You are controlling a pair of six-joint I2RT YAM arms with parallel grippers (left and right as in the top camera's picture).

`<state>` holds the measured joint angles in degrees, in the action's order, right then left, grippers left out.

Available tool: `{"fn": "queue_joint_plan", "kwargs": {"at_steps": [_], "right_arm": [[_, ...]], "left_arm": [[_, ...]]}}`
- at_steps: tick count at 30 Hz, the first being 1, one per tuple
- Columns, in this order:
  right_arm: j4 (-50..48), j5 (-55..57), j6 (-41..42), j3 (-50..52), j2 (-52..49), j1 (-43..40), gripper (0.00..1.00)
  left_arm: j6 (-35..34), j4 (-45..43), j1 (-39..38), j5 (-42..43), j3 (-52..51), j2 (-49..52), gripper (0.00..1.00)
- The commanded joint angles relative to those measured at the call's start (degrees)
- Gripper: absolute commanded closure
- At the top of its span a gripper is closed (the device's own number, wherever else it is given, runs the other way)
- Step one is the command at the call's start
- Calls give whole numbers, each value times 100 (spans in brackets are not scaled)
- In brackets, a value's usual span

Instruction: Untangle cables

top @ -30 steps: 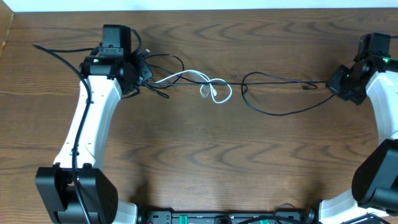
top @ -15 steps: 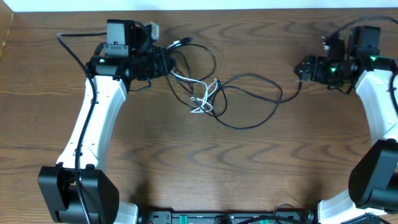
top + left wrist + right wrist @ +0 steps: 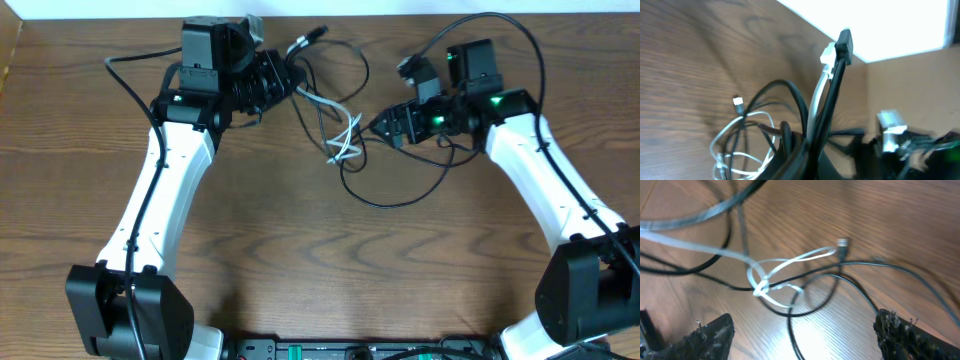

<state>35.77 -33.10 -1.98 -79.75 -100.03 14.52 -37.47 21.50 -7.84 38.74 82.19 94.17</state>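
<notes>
My right gripper moves to the left in the overhead view next, onto the white cable's loops at the knot, since they still tangle with the black cable.
The cables lie bunched at the table's far middle. A white cable is knotted with a thin black cable that loops toward the front. My left gripper is shut on a bundle of black and white cable. Their plug ends stick up past it, and white loops trail on the wood below. My left gripper shows only at the bottom edge of its wrist view. My right gripper hovers open just right of the knot, with nothing between its fingers. A silver plug lies beyond.
Thicker black wires fixed to the right arm arch over the table's far edge. A pale wall strip runs behind the table. Bare wood spreads across the near half between the two arm bases.
Both arms have swung in toward the middle. The right gripper has opened and let go of the black cable. The stretched cables have gone slack and bunched together.
</notes>
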Motion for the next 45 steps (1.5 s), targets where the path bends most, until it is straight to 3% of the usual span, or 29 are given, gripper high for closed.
{"fn": "queue_joint_plan", "kwargs": {"at_steps": [1,5,14,17,18,20,23,26,28,35,36,41,45], "right_arm": [[-26,-92,-87,-28,48,212,12],[-151,-42,-59,-28,-9,409,16],[-1552,664,1985,-28,-717,584,37],[-1661,1071,2162,-28,-1005,527,56],[-1644,1401,2236,-28,-1034,494,71],[-1606,1858,2347,-28,-1034,444,88],[-1578,1965,2385,-28,-1032,343,99],[-1362,1967,2382,-28,-1029,212,99],[-1172,1976,2371,-28,-1027,118,99],[-719,2074,2046,-31,-894,-291,99],[-675,2079,1934,-28,-813,-328,99],[-577,2424,1814,-31,-387,-374,99],[-479,2726,1816,-31,68,-374,99]], "left_arm": [[-1486,-452,9,94,11,-9,92],[-2223,-715,9,179,11,-9,92],[-2413,-706,-203,527,11,-9,92],[-2409,-704,-264,389,11,-9,92],[-2411,-704,-264,387,11,-9,92],[-2409,-702,-264,389,11,-9,92],[-2367,-699,-264,387,9,-9,92],[-2345,-643,-264,234,-2,-9,92],[-2090,-470,-264,90,-2,-9,78],[662,883,-260,-103,-13,-7,70],[1130,1222,-260,-398,-22,-9,64],[1392,2068,-260,-1709,-44,-2,51],[1499,2170,-260,-1923,-52,2,48]]}}
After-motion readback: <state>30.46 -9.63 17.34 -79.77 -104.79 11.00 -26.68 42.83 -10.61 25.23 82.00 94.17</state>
